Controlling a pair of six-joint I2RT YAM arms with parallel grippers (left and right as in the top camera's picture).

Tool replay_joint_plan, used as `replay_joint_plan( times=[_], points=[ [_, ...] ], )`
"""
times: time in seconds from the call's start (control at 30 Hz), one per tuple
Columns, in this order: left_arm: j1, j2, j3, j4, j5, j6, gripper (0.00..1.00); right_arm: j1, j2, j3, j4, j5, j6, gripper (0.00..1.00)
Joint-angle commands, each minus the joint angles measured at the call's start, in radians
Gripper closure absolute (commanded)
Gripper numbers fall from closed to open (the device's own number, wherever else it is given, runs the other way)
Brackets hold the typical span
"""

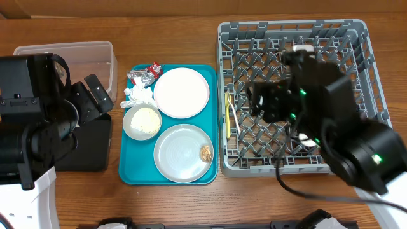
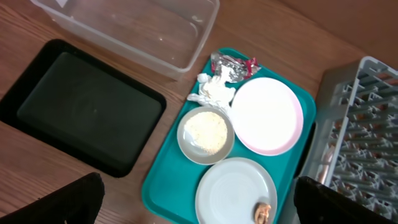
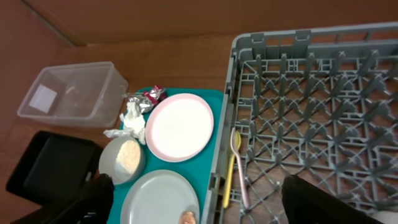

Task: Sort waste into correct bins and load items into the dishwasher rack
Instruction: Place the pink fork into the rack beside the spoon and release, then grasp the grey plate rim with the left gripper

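Observation:
I will next move my left gripper down toward the greyish-white plate, onto the plate's rim on the side away from the rack, where bare teal tray leaves that rim clear.
On the teal tray sit a pale pink plate, a greyish-white plate with a brown food scrap, a bowl of rice, a white napkin and a red-and-silver foil wrapper. The yellow spoon and pale fork lie in the grey rack at its left edge. My left gripper is open and empty, high by the tray's left edge. My right gripper is open and empty above the rack's left side. A small white object shows behind the right arm.
The clear tub stands at the back left. The black tray lies in front of it, left of the teal tray. The right arm hides much of the rack's middle in the overhead view. Bare wood lies along the table's front.

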Motion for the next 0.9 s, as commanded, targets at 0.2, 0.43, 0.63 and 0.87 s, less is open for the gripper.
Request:
replay_joint_plan(
  times=[0.2,0.43,0.63,0.87],
  points=[
    [-0.023,0.027,-0.003,-0.064,0.269,0.092,0.00,-0.004,-0.061,0.016,-0.014,0.003,0.031,0.00],
    [-0.043,0.032,-0.146,-0.157,0.169,0.000,0.03,-0.012,-0.061,0.016,-0.036,0.025,0.112,0.00],
    [-0.063,-0.052,-0.388,-0.073,0.166,0.021,0.04,-0.114,-0.061,0.016,-0.113,0.071,0.222,0.00],
    [-0.177,-0.129,-0.631,0.072,0.166,0.005,0.04,-0.164,-0.060,0.016,-0.117,0.029,0.202,0.00]
  ],
)
